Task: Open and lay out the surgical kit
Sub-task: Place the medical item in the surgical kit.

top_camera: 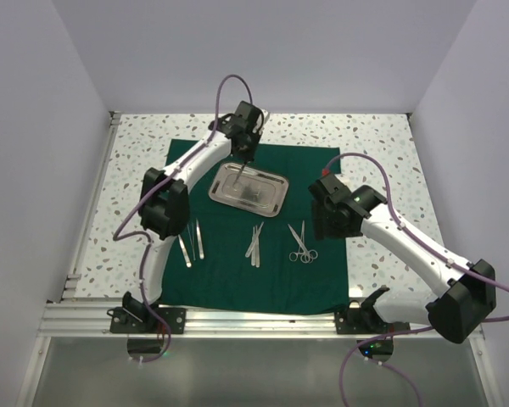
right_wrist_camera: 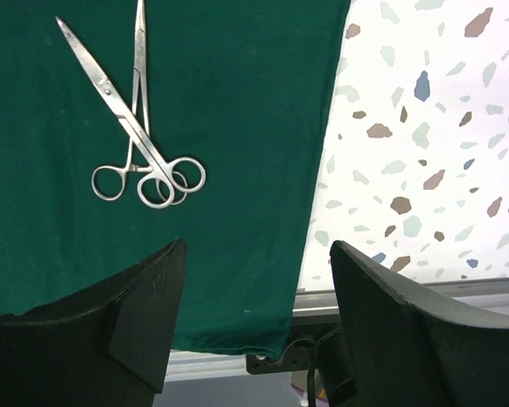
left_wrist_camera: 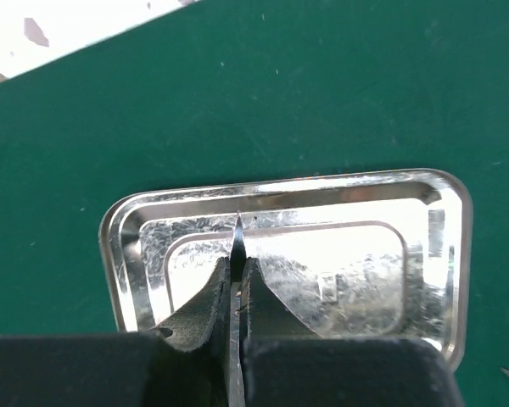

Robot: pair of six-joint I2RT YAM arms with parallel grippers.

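Observation:
I will next swing my left gripper back and down and release the instrument (left_wrist_camera: 237,231) where scissors and forceps lie grouped below the gripper, to its right in the top view.
The dark green cloth (top_camera: 263,275) lies spread flat on the table. At its far middle sits the shiny steel tray (top_camera: 276,200). My left gripper (top_camera: 244,157) hangs over the tray, shut on a slim pointed steel instrument (left_wrist_camera: 237,231) whose tip points down at the tray (left_wrist_camera: 280,188). Laid out on the cloth are tweezers (top_camera: 192,241) at the left, more tweezers (top_camera: 254,242) in the middle, and ring-handled scissors and forceps (top_camera: 302,245) crossed at the right. My right gripper (top_camera: 327,219) stands open over the cloth's right edge, near the scissors and forceps (right_wrist_camera: 140,144), holding nothing.
The speckled tabletop (right_wrist_camera: 424,127) shows to the right of the cloth (right_wrist_camera: 237,127). An aluminium rail (top_camera: 263,320) runs along the near table edge, and white walls close in the sides and back.

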